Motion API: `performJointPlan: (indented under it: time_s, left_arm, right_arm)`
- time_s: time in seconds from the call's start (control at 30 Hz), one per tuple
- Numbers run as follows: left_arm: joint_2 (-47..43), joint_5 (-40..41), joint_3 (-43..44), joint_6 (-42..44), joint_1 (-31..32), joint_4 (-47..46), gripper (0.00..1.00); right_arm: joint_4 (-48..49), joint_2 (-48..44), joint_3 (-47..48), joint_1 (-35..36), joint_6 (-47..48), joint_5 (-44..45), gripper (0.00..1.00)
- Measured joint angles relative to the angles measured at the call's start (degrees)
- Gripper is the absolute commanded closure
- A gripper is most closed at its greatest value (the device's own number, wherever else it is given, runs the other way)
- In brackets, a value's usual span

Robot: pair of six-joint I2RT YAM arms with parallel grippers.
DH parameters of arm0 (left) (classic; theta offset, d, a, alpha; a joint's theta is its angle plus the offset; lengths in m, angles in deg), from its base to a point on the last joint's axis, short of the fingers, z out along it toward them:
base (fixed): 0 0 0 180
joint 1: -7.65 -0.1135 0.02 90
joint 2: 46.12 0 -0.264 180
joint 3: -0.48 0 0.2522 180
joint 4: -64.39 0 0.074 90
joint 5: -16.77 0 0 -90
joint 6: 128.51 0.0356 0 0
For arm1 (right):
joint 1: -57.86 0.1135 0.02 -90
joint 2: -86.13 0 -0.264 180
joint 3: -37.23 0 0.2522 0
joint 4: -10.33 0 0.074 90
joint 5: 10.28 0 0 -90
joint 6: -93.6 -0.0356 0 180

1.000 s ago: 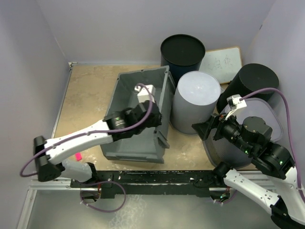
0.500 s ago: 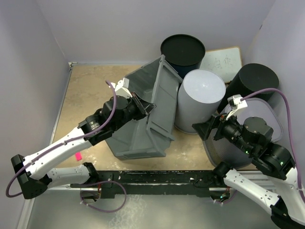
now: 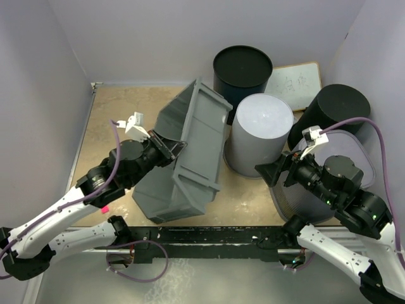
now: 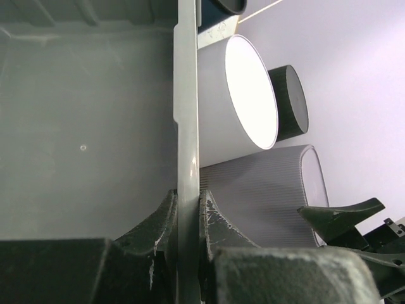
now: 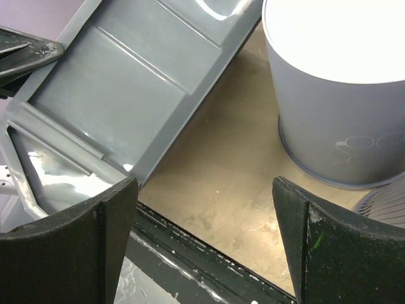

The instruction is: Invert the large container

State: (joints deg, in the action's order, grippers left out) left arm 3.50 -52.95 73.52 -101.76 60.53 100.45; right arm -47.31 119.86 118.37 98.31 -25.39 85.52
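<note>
My left gripper should pull the crate's rim left in the top view, over the bare tabletop, and release it, as the crate's open side faces there.
The large container [image 3: 190,152] is a dark grey rectangular crate, tipped up steeply on one long side in the middle of the table, its ribbed outer wall facing right. My left gripper [image 3: 169,147] is shut on the crate's rim; in the left wrist view the rim [image 4: 187,126] runs up between the fingers [image 4: 218,221], with the crate's inside to the left. My right gripper [image 3: 271,172] is open and empty, hovering right of the crate; the right wrist view shows the crate's ribbed side [image 5: 126,88] at upper left.
An upturned round light grey bin [image 3: 261,134] stands just right of the crate. A dark round bin [image 3: 242,68] is behind it, another [image 3: 334,114] at the right, with a whiteboard [image 3: 295,82] between. A ribbed grey lidded tub [image 3: 354,145] lies under my right arm. Walls enclose the table.
My left gripper has pulled the crate's rim up and to the left, tipping the crate from flat onto its side. The round grey bin was nudged and settled back. The right arm has not moved.
</note>
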Motion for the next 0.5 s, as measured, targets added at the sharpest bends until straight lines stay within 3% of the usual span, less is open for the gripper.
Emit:
performJointPlan:
  time_s: [0.5]
  left_arm:
    - [-11.5,12.8,-0.9,-1.0,0.0,13.3,1.00]
  right_arm:
    - [0.1,0.0,0.0,0.0,-0.4,-0.9,0.12]
